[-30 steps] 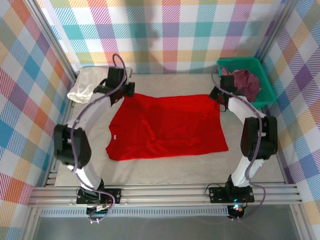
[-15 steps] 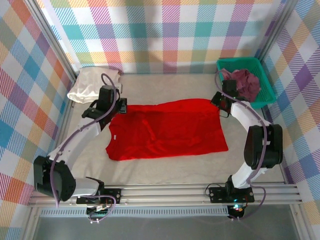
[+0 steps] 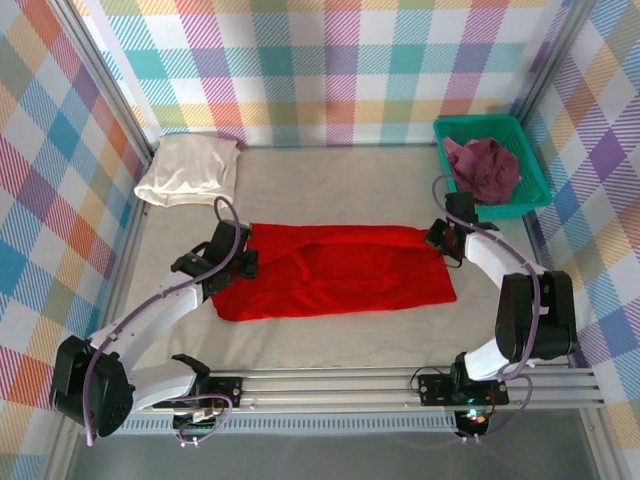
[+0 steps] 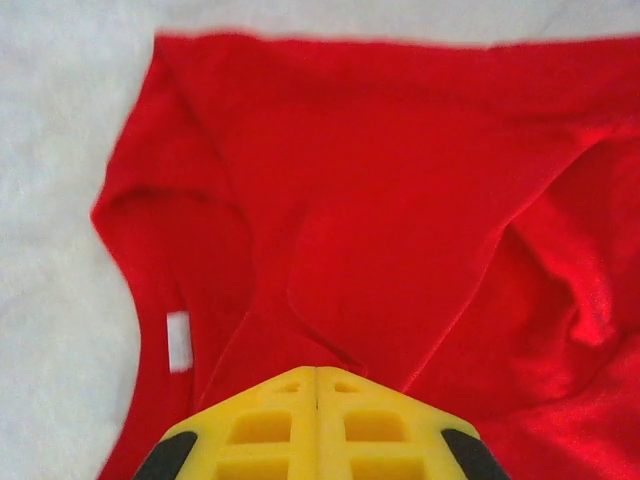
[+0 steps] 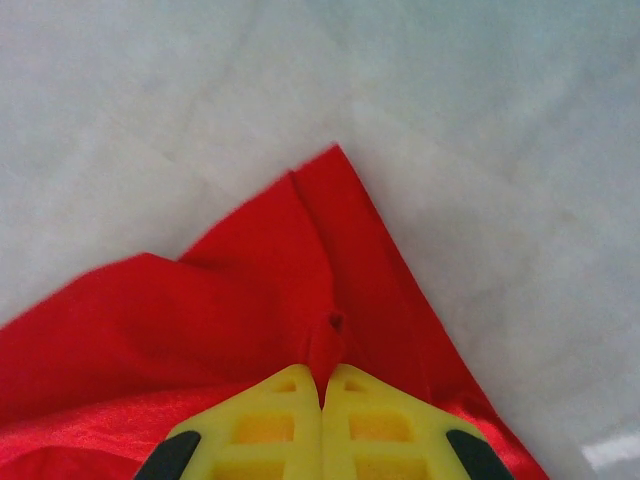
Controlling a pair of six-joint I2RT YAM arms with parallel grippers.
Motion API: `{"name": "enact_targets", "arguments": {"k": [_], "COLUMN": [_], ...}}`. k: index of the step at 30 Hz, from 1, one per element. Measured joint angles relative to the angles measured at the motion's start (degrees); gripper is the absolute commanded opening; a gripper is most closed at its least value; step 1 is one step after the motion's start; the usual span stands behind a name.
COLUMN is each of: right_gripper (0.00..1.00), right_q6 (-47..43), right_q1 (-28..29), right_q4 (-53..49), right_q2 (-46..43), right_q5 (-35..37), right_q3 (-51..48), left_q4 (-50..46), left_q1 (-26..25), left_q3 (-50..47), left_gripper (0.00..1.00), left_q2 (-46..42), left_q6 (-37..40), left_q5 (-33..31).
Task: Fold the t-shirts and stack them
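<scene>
I should pull my left gripper back toward the red t-shirt's near corner [image 3: 234,304] and release the cloth there, since the pulled-over layer ends short of the t-shirt's near edge.
The bright red t-shirt [image 3: 335,272] lies across the middle of the table, its far half drawn over toward the near side. My left gripper [image 3: 243,262] is shut on the cloth at the shirt's left end; in the left wrist view the yellow fingertips [image 4: 316,372] meet over red fabric [image 4: 400,180], with a white label [image 4: 178,340] to the left. My right gripper [image 3: 441,239] is shut on the shirt's right end, and a pinch of red cloth [image 5: 330,335] rises between its tips [image 5: 322,372]. The cream-white t-shirt [image 3: 188,168] lies folded at the back left. The maroon t-shirt [image 3: 484,165] sits crumpled in the basket.
A green mesh basket [image 3: 533,170] stands at the back right corner. Checked walls close the table on three sides. Bare grey table surface [image 3: 340,175] stretches behind the red shirt, and a strip of it [image 3: 340,335] runs along the near edge by the rail.
Both grippers have come toward the near side, dragging the red shirt's far edge with them. The shirt now covers about seven tenths of the depth that it did.
</scene>
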Motion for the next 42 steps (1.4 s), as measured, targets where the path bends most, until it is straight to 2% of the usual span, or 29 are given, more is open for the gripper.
{"name": "enact_targets", "arguments": {"k": [10,18,19,22,23,25,29,32,37,42], "right_gripper": [0.03,0.04,0.08,0.3,0.32,0.34,0.35,0.35,0.36,0.37], "right_q6": [-2.03,-4.11,-4.11,-3.67,-3.63,-3.04,-3.02,-3.26,-4.61,-5.51], "right_q1": [0.0,0.0,-0.02,-0.24,-0.33,-0.61,-0.66,-0.33,3.82,6.19], "right_q4": [-0.63,1.22,1.46,1.57,1.62,1.36,-0.46,0.11,1.36,2.03], "right_q2": [-1.05,1.27,1.62,1.75,1.68,1.27,-1.01,-3.76,-3.69,-3.61], "right_q5": [1.86,4.85,5.05,5.44,5.6,5.57,5.09,2.47,-1.2,-4.28], "right_q3": [-1.79,3.08,3.32,2.84,2.38,0.79,-0.39,-0.33,1.42,1.44], "left_q4": [-1.92,-4.11,-4.2,-4.5,-4.59,-4.98,-4.48,-2.62,3.3,5.11], "left_q1": [-1.75,-1.92,-1.95,-1.97,-1.97,-2.01,-2.16,-2.23,-2.27,-2.25], "left_q3": [-5.33,-8.7,-9.14,-10.1,-10.36,-10.84,-11.06,-9.53,-1.03,3.65], "left_gripper": [0.0,0.0,0.07,0.45,0.52,0.54,0.47,0.46,0.5,0.51], "left_q2": [-9.31,-12.17,-12.59,-13.68,-14.25,-16.2,-19.65,-15.43,5.92,17.29], "left_q6": [-4.9,-8.04,-8.57,-9.66,-10.05,-10.54,-10.43,-9.42,-7.19,-5.97], "left_q5": [0.09,0.7,0.83,1.62,1.81,2.34,3.89,5.95,9.38,7.98]}}
